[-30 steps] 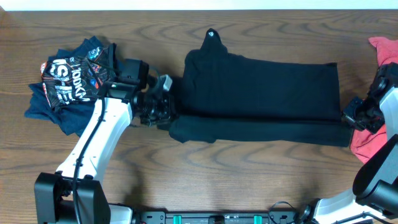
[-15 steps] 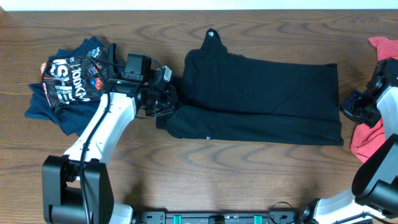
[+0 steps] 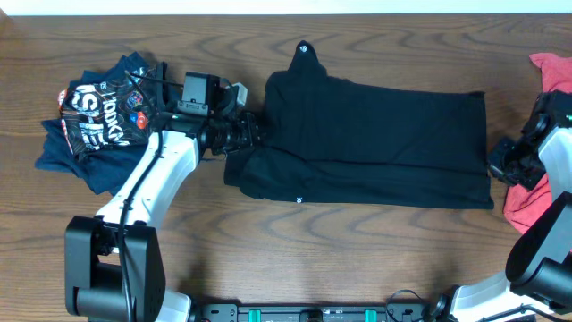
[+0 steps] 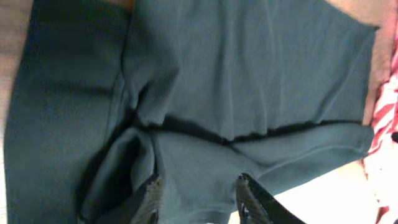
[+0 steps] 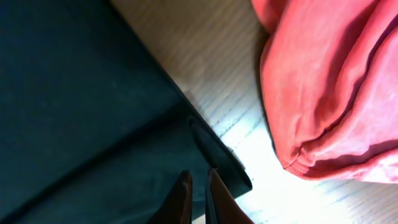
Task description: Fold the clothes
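Note:
The shirt's flap already lies flat, so my right gripper will next lower and move from beside the coral-red garment onto the folded flap's end point(image 3: 483, 182) point(image 5: 209, 167), with nothing in its fingers, and open there.
The black T-shirt point(image 3: 375, 134) lies flat across the middle of the table, folded lengthwise, its small white logo point(image 3: 298, 199) on the near flap. My left gripper point(image 3: 253, 134) is at the shirt's left end, open. In the left wrist view the left gripper point(image 4: 199, 196) has its fingers spread apart over loose black cloth point(image 4: 236, 81), gripping nothing. My right gripper point(image 3: 498, 165) is at the shirt's right edge. Seen from the right wrist, the right gripper point(image 5: 198, 180) has its fingers pressed together at the edge of the folded flap point(image 5: 93, 106).
A heap of navy and printed clothes point(image 3: 98, 121) lies at the far left behind my left arm. A coral-red garment point(image 3: 534, 197) lies at the right edge, close beside my right gripper, and shows large in the right wrist view point(image 5: 329, 93).
My left gripper carried the shirt's near-left edge up and over, then opened and let it go. The right gripper shifted only slightly and stayed shut at the right edge.

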`<state>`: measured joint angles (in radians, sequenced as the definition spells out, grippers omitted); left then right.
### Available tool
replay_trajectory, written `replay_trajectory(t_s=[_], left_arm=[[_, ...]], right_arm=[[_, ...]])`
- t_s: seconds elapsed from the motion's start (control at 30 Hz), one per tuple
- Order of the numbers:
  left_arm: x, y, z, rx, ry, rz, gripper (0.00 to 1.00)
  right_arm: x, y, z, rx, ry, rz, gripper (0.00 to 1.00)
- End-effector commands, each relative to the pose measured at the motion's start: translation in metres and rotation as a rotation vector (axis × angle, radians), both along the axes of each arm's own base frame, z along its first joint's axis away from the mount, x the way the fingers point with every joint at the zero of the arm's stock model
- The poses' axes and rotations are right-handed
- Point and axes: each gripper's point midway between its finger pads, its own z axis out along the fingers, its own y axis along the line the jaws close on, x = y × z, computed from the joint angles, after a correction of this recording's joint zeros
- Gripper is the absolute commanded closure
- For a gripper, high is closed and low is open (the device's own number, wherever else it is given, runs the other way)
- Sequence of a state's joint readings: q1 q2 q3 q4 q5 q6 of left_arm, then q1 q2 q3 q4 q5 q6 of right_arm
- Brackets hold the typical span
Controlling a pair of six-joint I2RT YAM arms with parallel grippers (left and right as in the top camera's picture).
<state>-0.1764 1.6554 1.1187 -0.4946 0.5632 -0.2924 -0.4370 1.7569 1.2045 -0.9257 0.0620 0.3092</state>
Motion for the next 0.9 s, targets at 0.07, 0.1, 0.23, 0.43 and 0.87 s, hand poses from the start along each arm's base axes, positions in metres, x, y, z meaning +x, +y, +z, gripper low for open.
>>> replay_trajectory(t_s=[0.07, 0.1, 0.23, 0.43, 0.87], left_arm=[[-0.011, 0.04, -0.024, 0.179, 0.097, 0.092, 0.58], [-0.013, 0.049, -0.027, 0.204, 0.114, 0.114, 0.57], [-0.014, 0.08, -0.032, 0.26, 0.151, 0.205, 0.56], [-0.024, 0.091, -0.042, 0.278, 0.2, 0.245, 0.54], [-0.055, 0.072, -0.08, 0.169, 0.262, 0.205, 0.48]], right_arm=[[-0.015, 0.009, -0.013, 0.021, 0.045, 0.019, 0.92], [-0.016, 0.011, -0.015, 0.029, 0.046, 0.034, 0.92], [-0.01, 0.022, -0.024, 0.081, 0.002, 0.072, 0.92], [-0.006, 0.034, -0.037, 0.124, -0.045, 0.152, 0.93], [-0.002, 0.049, -0.051, 0.182, -0.108, 0.189, 0.92]])
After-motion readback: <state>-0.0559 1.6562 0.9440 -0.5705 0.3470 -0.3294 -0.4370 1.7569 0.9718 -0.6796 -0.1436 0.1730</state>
